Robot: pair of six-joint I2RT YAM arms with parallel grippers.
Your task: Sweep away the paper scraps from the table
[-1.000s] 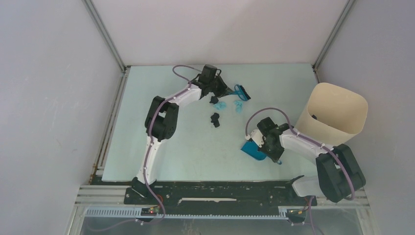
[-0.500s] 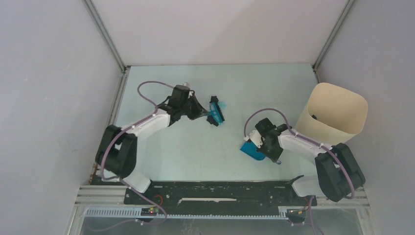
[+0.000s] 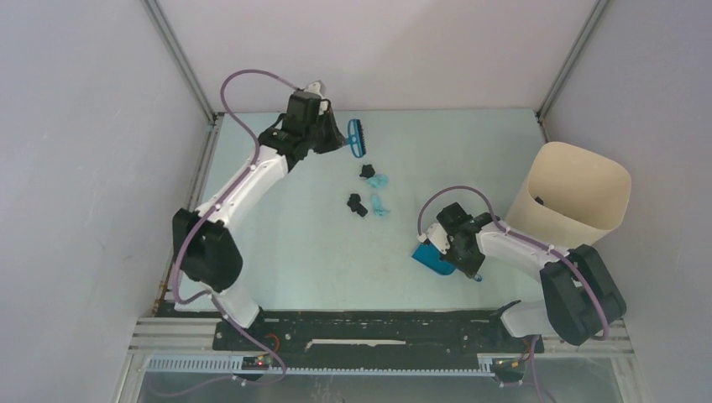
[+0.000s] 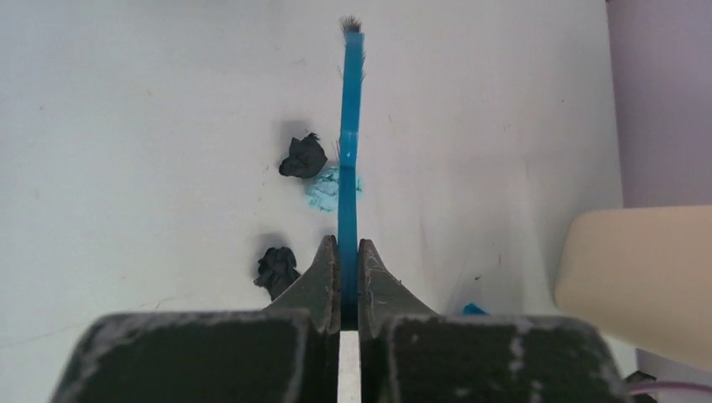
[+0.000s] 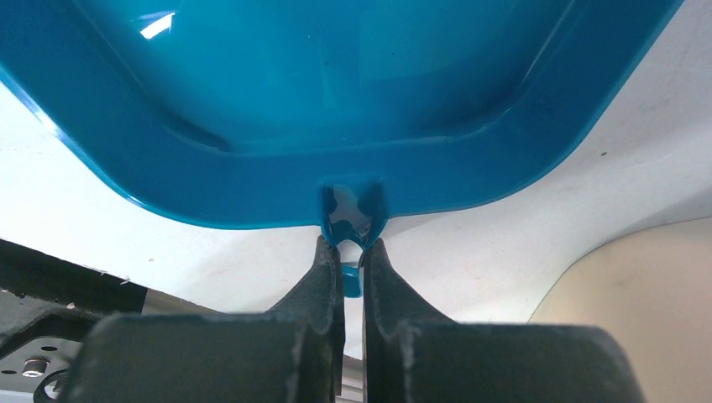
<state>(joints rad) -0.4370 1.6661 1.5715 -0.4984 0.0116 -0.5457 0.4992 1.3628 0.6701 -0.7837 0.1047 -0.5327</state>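
My right gripper slides the dustpan across the table to the left [image 3: 395, 251] in the top view next, since it lies apart from the scraps. Then the gripper lets go of the dustpan's handle.
Several paper scraps, black [image 3: 367, 171] and light blue [image 3: 381, 206], lie in a small cluster mid-table; they also show in the left wrist view, black lumps [image 4: 302, 157] and a light blue one [image 4: 322, 188]. My left gripper [image 3: 336, 139] is shut on the blue hand brush [image 3: 357, 137], held above the table behind the scraps; in its wrist view the brush [image 4: 348, 168] runs straight ahead from the gripper [image 4: 342, 248]. My right gripper [image 3: 458, 252] is shut on the handle of the blue dustpan [image 3: 432, 256], which rests on the table; the pan [image 5: 336, 101] fills its wrist view beyond the gripper [image 5: 346, 248].
A tall beige bin [image 3: 571, 197] stands at the right edge of the table [image 3: 277, 252], close to the right arm; it also shows in the left wrist view [image 4: 638, 277]. Grey walls and metal posts enclose the table on three sides.
My left arm has lifted the brush off the scraps and swung it back and to the left, towards the far wall. Two of the scraps lie further left than a second ago. The right arm has not moved.
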